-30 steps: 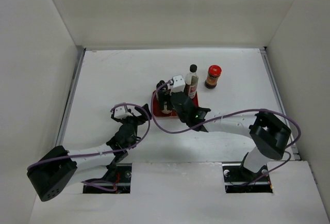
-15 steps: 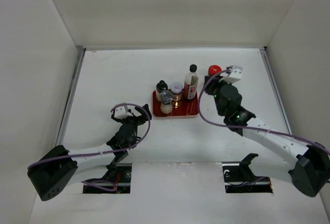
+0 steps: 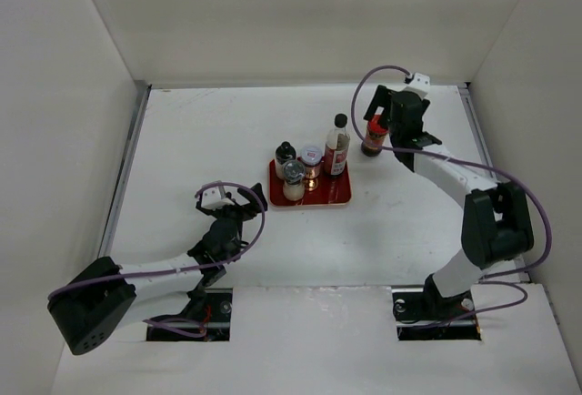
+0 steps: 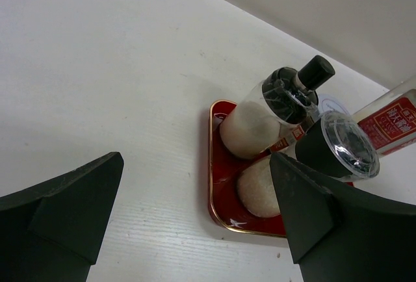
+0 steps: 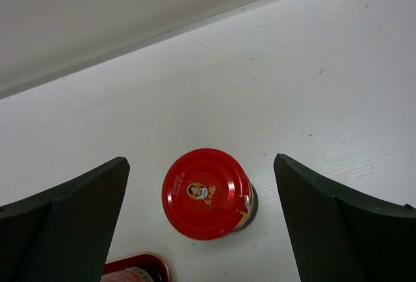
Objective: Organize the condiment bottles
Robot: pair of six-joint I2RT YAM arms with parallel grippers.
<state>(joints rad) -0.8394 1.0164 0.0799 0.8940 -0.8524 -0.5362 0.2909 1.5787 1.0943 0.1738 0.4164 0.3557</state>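
Note:
I should lower my right gripper over the red-lidded dark jar (image 3: 374, 136) (image 5: 205, 195) next until the open fingers are on both sides of it, and then close. The red lid is still below them, lined up with the gap.
The red tray (image 3: 333, 197) holds the black-capped white bottle (image 3: 285, 155), the grey-topped shaker (image 3: 293, 177), the pale-lidded jar (image 3: 312, 160) and the tall clear bottle (image 3: 337, 145) with a red label. The red-lidded dark jar (image 3: 374, 136) stands on the table just right of the tray. My right gripper (image 3: 380, 122) is open above that jar. In the right wrist view the red lid (image 5: 207, 193) lies between the spread fingers (image 5: 65, 230), untouched. My left gripper (image 3: 238, 202) is open and empty, left of the tray's near corner. Its view shows the tray rim (image 4: 211, 165), the shaker (image 4: 340, 144) and the black-capped bottle (image 4: 281, 99).
White walls enclose the table on three sides; the back wall is close behind the red-lidded jar. A raised metal edge (image 3: 127, 163) runs along the table's left side. The tray's corner (image 5: 140, 262) shows at the bottom of the right wrist view.
My right arm has swung from over the tray to the back right and now hangs open over the red-lidded jar. The left arm has not moved.

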